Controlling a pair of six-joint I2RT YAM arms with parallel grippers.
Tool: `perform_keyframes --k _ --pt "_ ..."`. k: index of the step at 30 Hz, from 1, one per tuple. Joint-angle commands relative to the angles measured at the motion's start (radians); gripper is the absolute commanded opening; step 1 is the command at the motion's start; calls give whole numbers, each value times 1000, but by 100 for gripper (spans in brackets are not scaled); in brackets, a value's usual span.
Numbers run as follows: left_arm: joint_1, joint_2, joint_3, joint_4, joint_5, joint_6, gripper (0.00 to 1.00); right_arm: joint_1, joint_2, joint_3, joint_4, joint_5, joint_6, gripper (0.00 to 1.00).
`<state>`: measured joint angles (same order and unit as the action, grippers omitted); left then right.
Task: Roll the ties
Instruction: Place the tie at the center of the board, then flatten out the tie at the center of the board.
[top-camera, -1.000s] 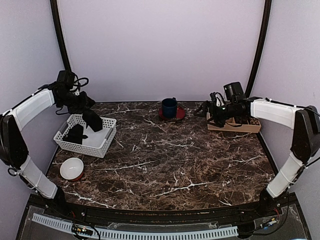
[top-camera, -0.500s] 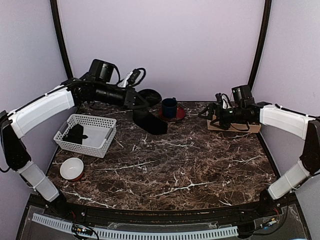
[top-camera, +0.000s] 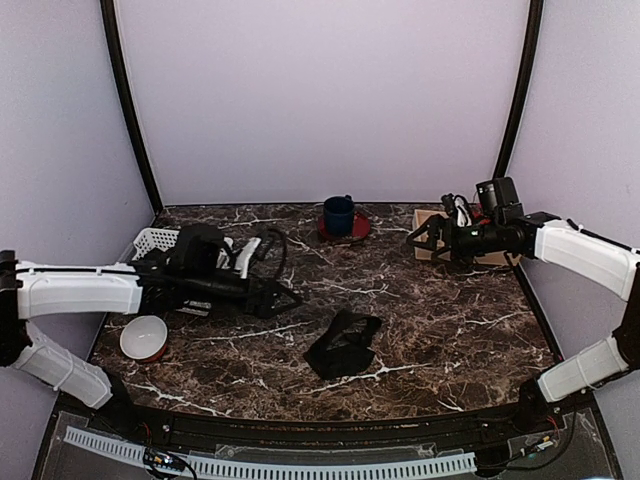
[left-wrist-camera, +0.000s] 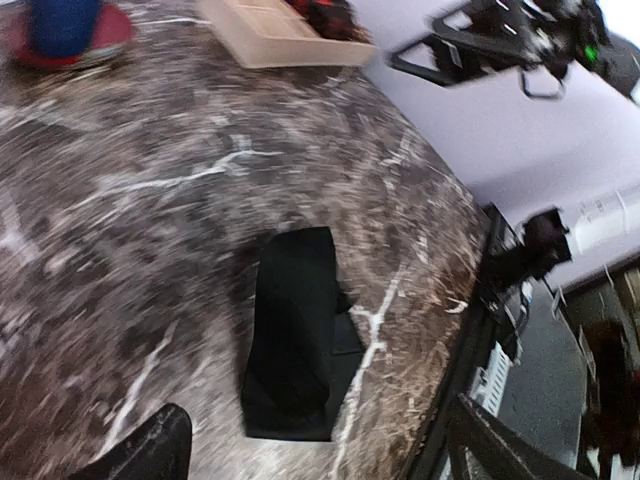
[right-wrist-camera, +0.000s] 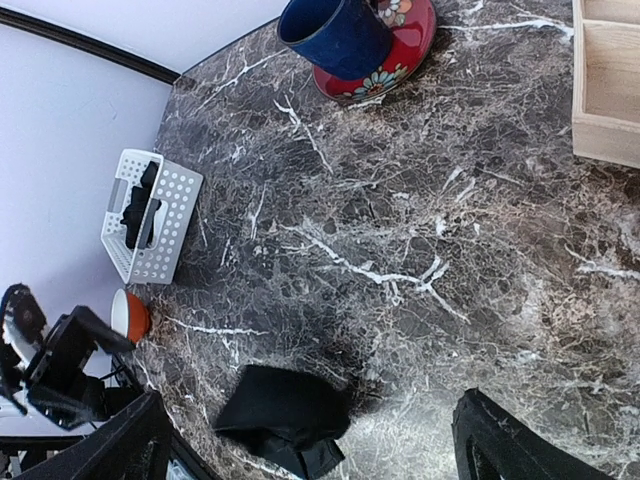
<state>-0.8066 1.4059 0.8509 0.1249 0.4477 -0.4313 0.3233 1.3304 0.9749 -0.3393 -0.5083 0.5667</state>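
The open fingers of my left gripper are short of the heaped black tie. Next I need to move them outward to the tie and down onto its far fold to close.
One black tie (top-camera: 343, 345) lies folded in a loose heap on the marble table (top-camera: 420, 320), front centre. It also shows in the left wrist view as a dark strip (left-wrist-camera: 295, 330) and in the right wrist view (right-wrist-camera: 285, 410). My left gripper (top-camera: 288, 298) hangs low to the left of this tie, open and holding nothing; the tie lies ahead of its fingers (left-wrist-camera: 150, 455). A second black tie (right-wrist-camera: 140, 205) rests in the white basket (right-wrist-camera: 165, 225). My right gripper (top-camera: 418, 238) hovers open and empty at the far right, well away from both ties.
A blue mug (top-camera: 338, 213) stands on a red saucer at the back centre. A wooden tray (top-camera: 480, 256) sits under the right arm at the back right. A white and red bowl (top-camera: 143, 337) is at the front left. The left arm partly hides the basket (top-camera: 152, 240).
My left arm swung from the basket across the table carrying a tie, came down low and opened. The tie now lies loose at the front centre. The right arm shifted only slightly.
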Motion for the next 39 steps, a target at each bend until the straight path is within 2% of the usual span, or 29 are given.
perform_keyframes --k 1,4,6,8,11,16,19,21,24,27,34,36,39 --pt "124 -280 -237 101 -237 -49 93 12 -25 -23 -40 -33 -36 100" --pt "140 -398 -270 -42 -320 53 96 51 -14 -47 -42 -43 -43 98" --pt "140 -380 -228 -131 -291 126 94 91 9 -61 -41 -42 -49 97" --pt "138 -266 -147 -207 -213 197 90 124 34 -75 -41 -34 -47 97" --pt "112 -79 51 -314 -128 295 82 126 36 -120 2 -58 -5 97" --pt "-65 278 480 -572 -176 534 80 40 -26 -201 60 -87 89 97" --pt "-139 468 715 -711 -181 613 70 -26 -78 -248 68 -89 128 98" --pt "-162 577 827 -754 -144 614 65 -53 -115 -266 47 -84 130 98" --pt "-202 671 933 -791 -125 597 63 -79 -151 -285 19 -74 128 98" --pt "-237 767 989 -825 -167 573 62 -96 -179 -304 4 -70 130 98" --pt "-244 890 1049 -814 -302 392 61 -110 -201 -316 -32 -64 106 98" --pt "-244 911 1056 -806 -334 361 57 -110 -199 -311 -36 -63 100 98" --pt "-243 937 1078 -818 -363 321 45 -110 -191 -305 -36 -71 93 99"
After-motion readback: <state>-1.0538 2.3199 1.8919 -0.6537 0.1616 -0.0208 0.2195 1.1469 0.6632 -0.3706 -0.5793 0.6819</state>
